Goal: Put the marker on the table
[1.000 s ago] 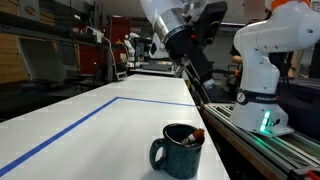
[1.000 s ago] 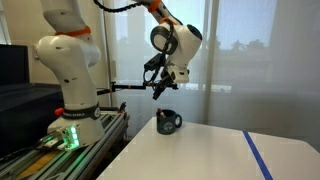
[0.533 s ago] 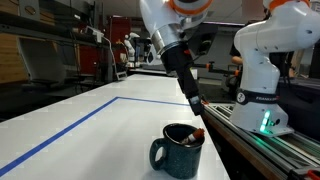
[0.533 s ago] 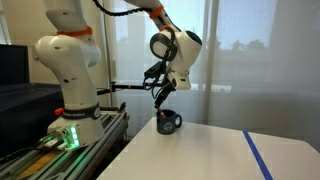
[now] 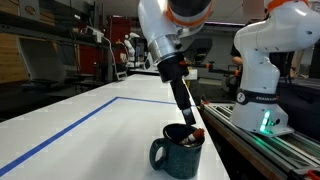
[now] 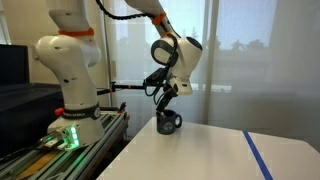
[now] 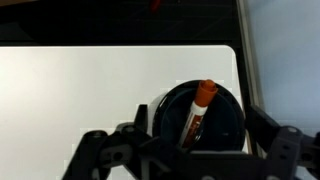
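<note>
I will move my gripper down into the mug's opening and then close it around the marker below its cap (image 5: 194, 137) (image 7: 196, 114).
A dark blue-green mug (image 5: 176, 151) stands on the white table (image 5: 90, 110) near its edge. It also shows in an exterior view (image 6: 168, 122) and in the wrist view (image 7: 222, 112). The marker (image 7: 198, 105), white with an orange cap, leans inside the mug with its cap up; the cap peeks over the rim in an exterior view (image 5: 199, 133). My gripper (image 5: 187, 120) hangs just above the mug's mouth, also seen in an exterior view (image 6: 165, 104). In the wrist view the gripper (image 7: 190, 155) is open, with its fingers spread either side of the mug and holding nothing.
A white robot base (image 5: 262, 70) stands on a metal-railed platform (image 5: 270, 150) right beside the table edge and the mug. Blue tape lines (image 5: 70, 125) cross the tabletop. Windows fill the background in an exterior view (image 6: 260, 60).
My gripper has come down and swung in over the mug; its fingertips now sit at the mug's mouth. The mug and marker have not moved.
</note>
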{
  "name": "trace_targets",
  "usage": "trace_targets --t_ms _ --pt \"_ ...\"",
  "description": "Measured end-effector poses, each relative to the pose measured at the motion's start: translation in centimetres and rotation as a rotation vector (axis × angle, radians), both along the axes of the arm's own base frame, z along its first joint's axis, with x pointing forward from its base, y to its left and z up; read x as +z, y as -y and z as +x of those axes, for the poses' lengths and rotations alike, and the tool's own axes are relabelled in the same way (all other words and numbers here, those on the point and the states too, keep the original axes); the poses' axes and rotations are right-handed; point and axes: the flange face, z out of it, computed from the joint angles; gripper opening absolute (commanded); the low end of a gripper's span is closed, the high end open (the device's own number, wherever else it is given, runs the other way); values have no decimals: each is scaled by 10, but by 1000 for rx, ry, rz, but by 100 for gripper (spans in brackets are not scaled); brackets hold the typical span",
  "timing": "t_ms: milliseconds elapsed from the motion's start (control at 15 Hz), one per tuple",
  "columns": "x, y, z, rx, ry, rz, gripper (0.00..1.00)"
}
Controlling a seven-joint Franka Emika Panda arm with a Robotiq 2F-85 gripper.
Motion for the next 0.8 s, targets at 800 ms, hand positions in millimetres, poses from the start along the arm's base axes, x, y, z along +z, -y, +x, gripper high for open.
trace_targets --t_ms 800 --pt "0 -9 13 -5 19 -12 60"
